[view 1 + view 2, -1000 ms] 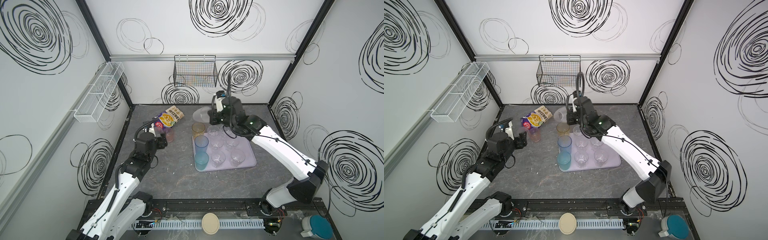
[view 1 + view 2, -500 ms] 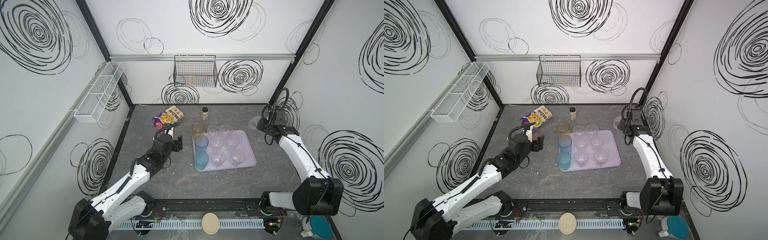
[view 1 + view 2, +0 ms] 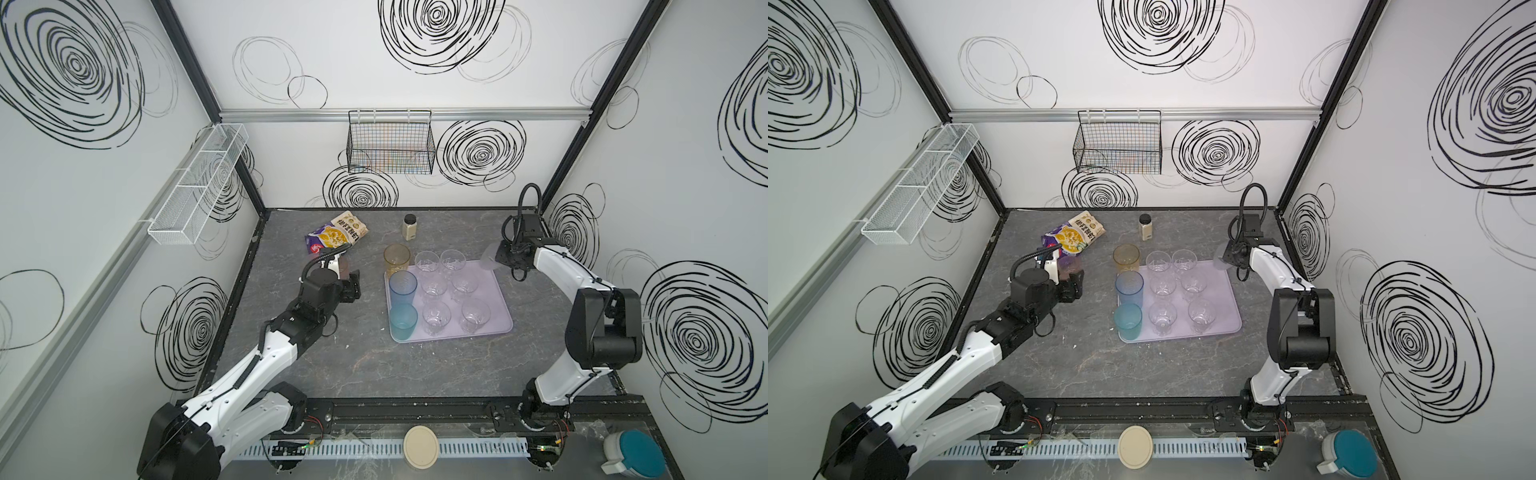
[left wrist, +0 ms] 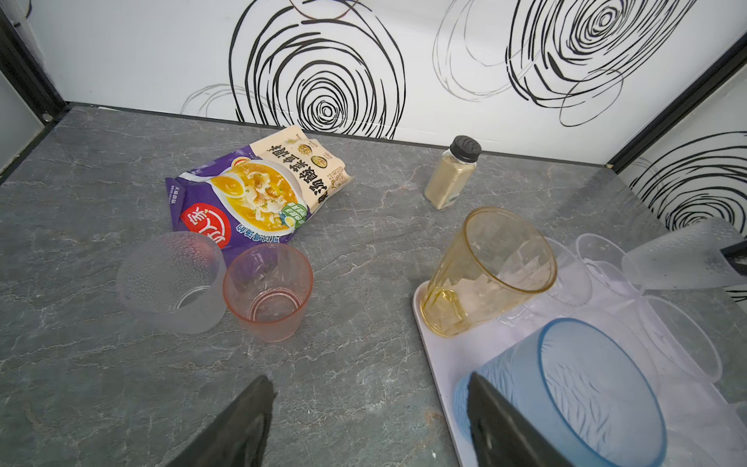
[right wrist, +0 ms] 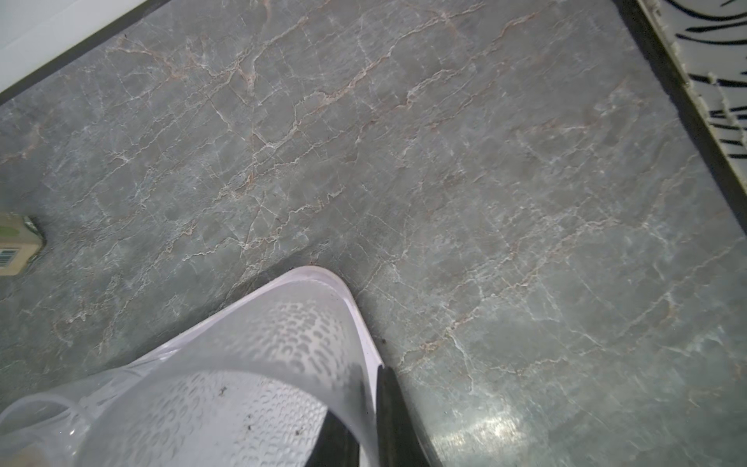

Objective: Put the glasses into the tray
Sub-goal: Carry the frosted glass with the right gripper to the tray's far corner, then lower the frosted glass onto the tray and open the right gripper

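Observation:
The tray's far corner [image 3: 485, 272] [image 5: 315, 286] is bare, so my right gripper should next move gently over and down into it, toward the clear glasses, and let go of the frosted glass.
The lavender tray [image 3: 494, 299] [image 3: 1225, 297] holds an amber glass [image 3: 397, 257], a blue glass [image 3: 402, 286], a teal glass [image 3: 402, 322] and several short clear glasses [image 3: 434, 286]. My right gripper [image 3: 505, 259] [image 5: 364, 400] is shut on the rim of a frosted glass [image 3: 490, 258] [image 5: 242, 364], held tilted above the tray's far right corner. My left gripper [image 3: 351, 286] [image 4: 370, 408] stands open and empty just left of the tray. Beyond it, a pink glass [image 4: 266, 291] and a second frosted glass [image 4: 171, 283] stand on the table.
A snack bag [image 3: 336, 237] and a black-capped jar [image 3: 409, 226] sit near the back wall. A black wire basket [image 3: 390, 145] hangs on the back wall, a white mesh basket [image 3: 199, 183] on the left wall. A round lid [image 3: 420, 446] lies at the front rail.
The right arm swung from the back middle to the right side with the frosted glass, then came a little towards the tray's corner. The left gripper moved towards the tray and now holds still.

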